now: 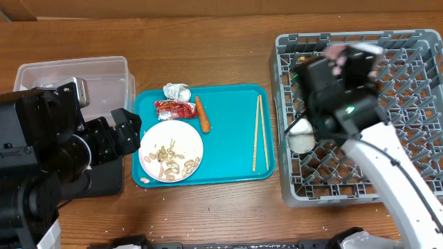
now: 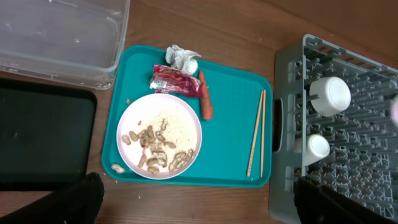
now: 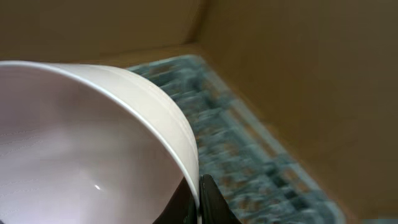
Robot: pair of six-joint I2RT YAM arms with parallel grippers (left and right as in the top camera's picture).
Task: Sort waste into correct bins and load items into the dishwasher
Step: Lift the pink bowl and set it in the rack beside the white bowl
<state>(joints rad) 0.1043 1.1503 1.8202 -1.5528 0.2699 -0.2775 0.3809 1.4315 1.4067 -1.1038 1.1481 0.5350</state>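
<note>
A white bowl and a white cup stand along the rack's side by the tray, so my right gripper will shift the pink bowl to the right in the overhead view next, then lower it onto the rack's open wires.
My right gripper [image 3: 198, 200] is shut on the rim of a pink bowl [image 3: 87, 149], held tilted above the grey dish rack [image 1: 415, 90]; the bowl shows blurred in the overhead view [image 1: 344, 54]. Two white cups or bowls [image 2: 329, 94] [image 2: 314, 149] stand in the rack. My left gripper [image 2: 205, 208] is open and empty, near the teal tray's left edge. On the tray, a white plate [image 1: 171, 150] holds food scraps and rice. Behind it lie a paper ball [image 1: 176, 90], red wrapper [image 1: 174, 108] and carrot [image 1: 202, 114]. Chopsticks [image 1: 260, 131] lie at the right.
The teal tray [image 1: 235, 138] sits between the bins and the rack. The clear tub [image 1: 76, 72] stands at the back left, with the black tray [image 2: 43, 137] in front of it, partly under my left arm. One loose scrap [image 2: 115, 168] lies on the teal tray beside the plate.
</note>
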